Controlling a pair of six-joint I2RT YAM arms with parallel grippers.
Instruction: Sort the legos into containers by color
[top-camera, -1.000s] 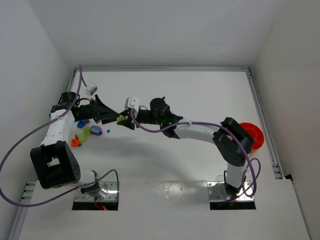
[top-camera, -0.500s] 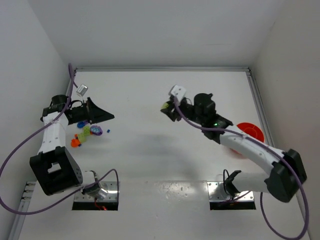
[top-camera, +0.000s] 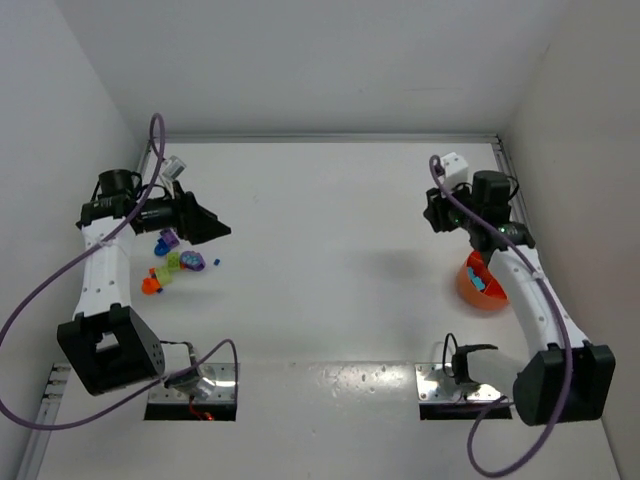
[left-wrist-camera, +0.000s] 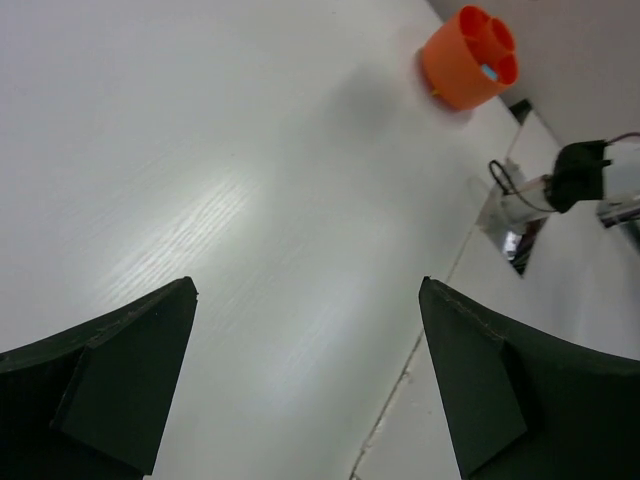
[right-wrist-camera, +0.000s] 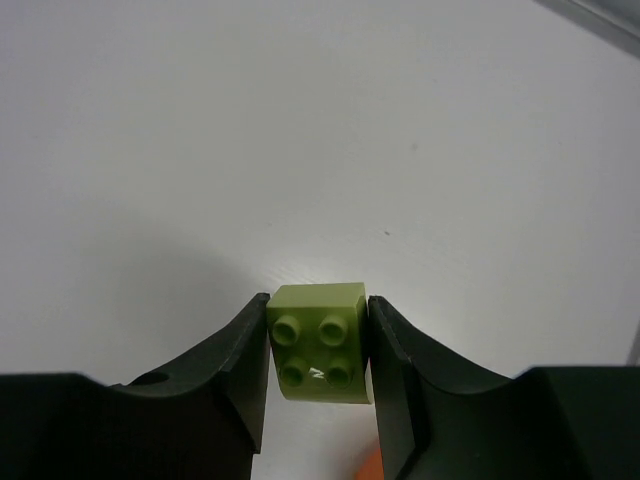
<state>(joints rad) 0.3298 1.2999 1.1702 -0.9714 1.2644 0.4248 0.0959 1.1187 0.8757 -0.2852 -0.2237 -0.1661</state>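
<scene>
The robot needs to bring its right gripper back and to the right in the top view, over the orange bowl's far section (top-camera: 479, 261), and release its lego there, apart from the blue pieces.
My right gripper (right-wrist-camera: 318, 345) is shut on a yellow-green lego (right-wrist-camera: 320, 340), studs facing the camera, held above the white table. In the top view this gripper (top-camera: 434, 213) hangs just up and left of the orange bowl (top-camera: 470, 290), whose compartments hold blue pieces (top-camera: 480, 281). An orange sliver of the bowl (right-wrist-camera: 362, 468) shows below the brick. My left gripper (top-camera: 208, 226) stands open and empty over the left side, beside loose legos: purple (top-camera: 167, 241), yellow-green (top-camera: 172, 266), orange (top-camera: 150, 285) and blue (top-camera: 194, 263). From the left wrist, the gripper (left-wrist-camera: 307, 292) frames bare table, the bowl (left-wrist-camera: 466, 70) far off.
White walls close in the table on three sides. A metal rail (top-camera: 525, 230) runs along the right edge next to the bowl. The arm bases and mounting plates (top-camera: 192, 390) sit at the near edge, with purple cables looping around both arms.
The right arm has swung from the left-centre across to the right with the yellow-green lego, ending beside the bowl. The left gripper has opened wide and pulled back a little to the left.
</scene>
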